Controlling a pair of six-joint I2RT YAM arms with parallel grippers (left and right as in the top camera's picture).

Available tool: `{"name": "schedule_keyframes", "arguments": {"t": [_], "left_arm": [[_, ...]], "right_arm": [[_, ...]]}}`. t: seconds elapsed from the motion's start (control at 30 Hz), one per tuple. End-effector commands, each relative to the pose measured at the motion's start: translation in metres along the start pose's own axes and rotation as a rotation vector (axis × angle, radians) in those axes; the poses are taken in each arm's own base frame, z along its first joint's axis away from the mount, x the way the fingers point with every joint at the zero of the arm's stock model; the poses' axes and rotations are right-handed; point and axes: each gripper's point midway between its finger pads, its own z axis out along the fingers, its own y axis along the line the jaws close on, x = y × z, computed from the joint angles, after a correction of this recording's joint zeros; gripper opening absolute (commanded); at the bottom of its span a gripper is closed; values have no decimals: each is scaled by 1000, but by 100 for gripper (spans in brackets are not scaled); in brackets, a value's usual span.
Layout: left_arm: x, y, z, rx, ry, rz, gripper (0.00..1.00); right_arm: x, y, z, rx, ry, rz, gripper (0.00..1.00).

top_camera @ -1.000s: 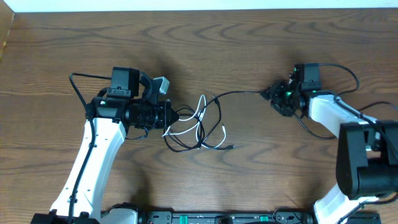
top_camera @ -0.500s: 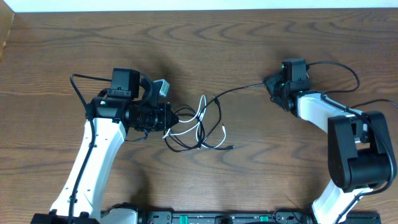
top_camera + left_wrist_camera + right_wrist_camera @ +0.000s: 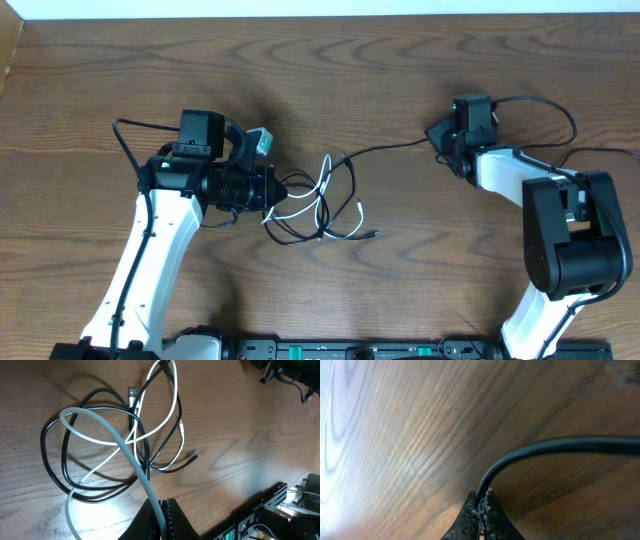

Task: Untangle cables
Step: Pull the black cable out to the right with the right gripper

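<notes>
The black cable still runs into the tangle, so my right gripper should next pull up and to the right in the overhead view and let go of the cable high in the air.
The white cable (image 3: 322, 182) and the black cable (image 3: 385, 150) lie in a loose tangle on the wooden table, between the arms. My left gripper (image 3: 272, 190) is at the tangle's left edge. In the left wrist view it (image 3: 163, 505) is shut on the white cable (image 3: 132, 462), whose loop crosses the black cable's coils (image 3: 52, 462). A small plug (image 3: 132, 393) lies at the far side of the tangle. My right gripper (image 3: 437, 136) is partway along the black strand, which runs on to the right. In the right wrist view it (image 3: 482, 496) is shut on the black cable (image 3: 545, 447), low over the wood.
The right arm's own thick black cables (image 3: 545, 108) loop behind it at the right. A dark base rail (image 3: 330, 350) runs along the table's front edge. The table's back edge (image 3: 320, 16) meets a white wall.
The right gripper has swung toward the back, and its jaws have closed on the black cable partway along. The left arm and the tangle have stayed in place.
</notes>
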Motion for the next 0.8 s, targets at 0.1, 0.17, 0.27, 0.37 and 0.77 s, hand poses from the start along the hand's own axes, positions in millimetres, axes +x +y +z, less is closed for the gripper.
{"name": "schedule_keyframes", "arguments": {"t": [0.1, 0.17, 0.27, 0.37, 0.77], "left_arm": [[2, 0, -1, -8, 0, 12, 8], [2, 0, -1, -9, 0, 12, 8], [2, 0, -1, -8, 0, 12, 8], [2, 0, -1, -9, 0, 12, 8], [2, 0, -1, -8, 0, 12, 8]], "right_arm": [[13, 6, -24, -161, 210, -182, 1], [0, 25, -50, -286, 241, -181, 1], [-31, 49, -97, -456, 223, -169, 1], [-85, 68, -164, -613, 76, -197, 1], [-209, 32, -329, -629, -524, -220, 1]]}}
